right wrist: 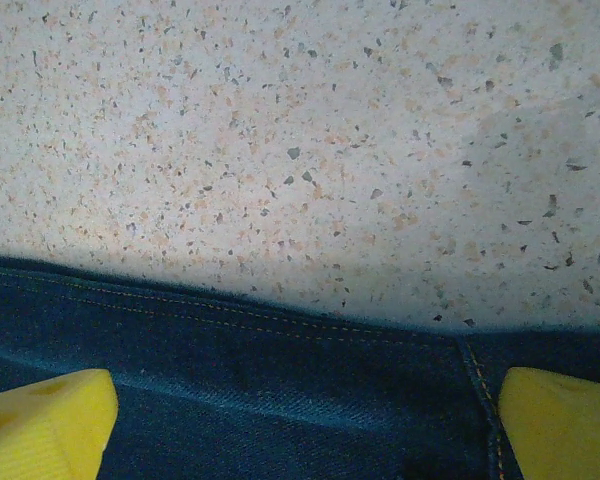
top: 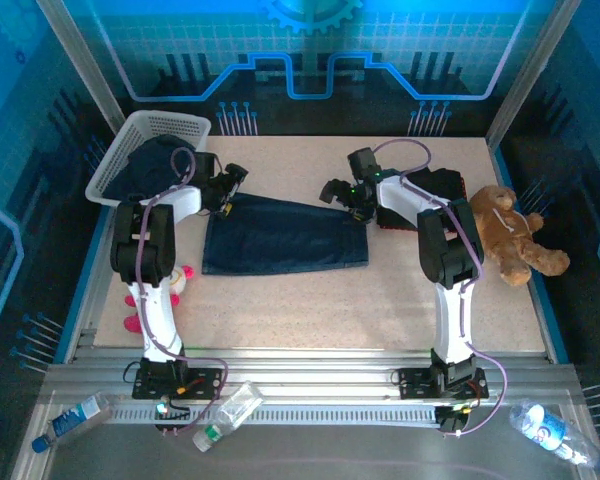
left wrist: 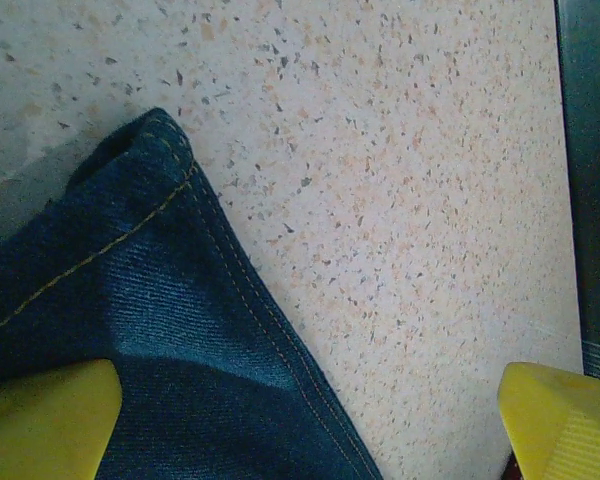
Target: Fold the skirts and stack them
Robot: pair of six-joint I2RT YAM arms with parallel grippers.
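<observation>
My right gripper moves back along the skirt's short end next, then down onto the skirt's near corner on the bear's side (top: 363, 260), since that corner lies uncovered.
A dark blue denim skirt (top: 285, 235) lies spread flat in the middle of the table. My left gripper (top: 230, 185) hangs open over its far left corner. In the left wrist view that stitched corner (left wrist: 130, 300) lies well ahead of the left yellow fingertip (left wrist: 40, 420), while the other fingertip (left wrist: 565, 420) is over bare table. My right gripper (top: 338, 192) is open over the far right edge. The right wrist view shows the skirt's hem (right wrist: 280, 380) running between its two yellow fingertips (right wrist: 45, 425). Neither gripper holds anything. More dark cloth (top: 155, 160) fills the white basket (top: 170, 125).
A dark folded pile (top: 442, 185) lies behind the right arm. The brown teddy bear (top: 510, 235) sits at the right edge and a pink-and-white plush toy (top: 180, 285) by the left arm. Plastic bottles (top: 225, 410) lie on the front rail.
</observation>
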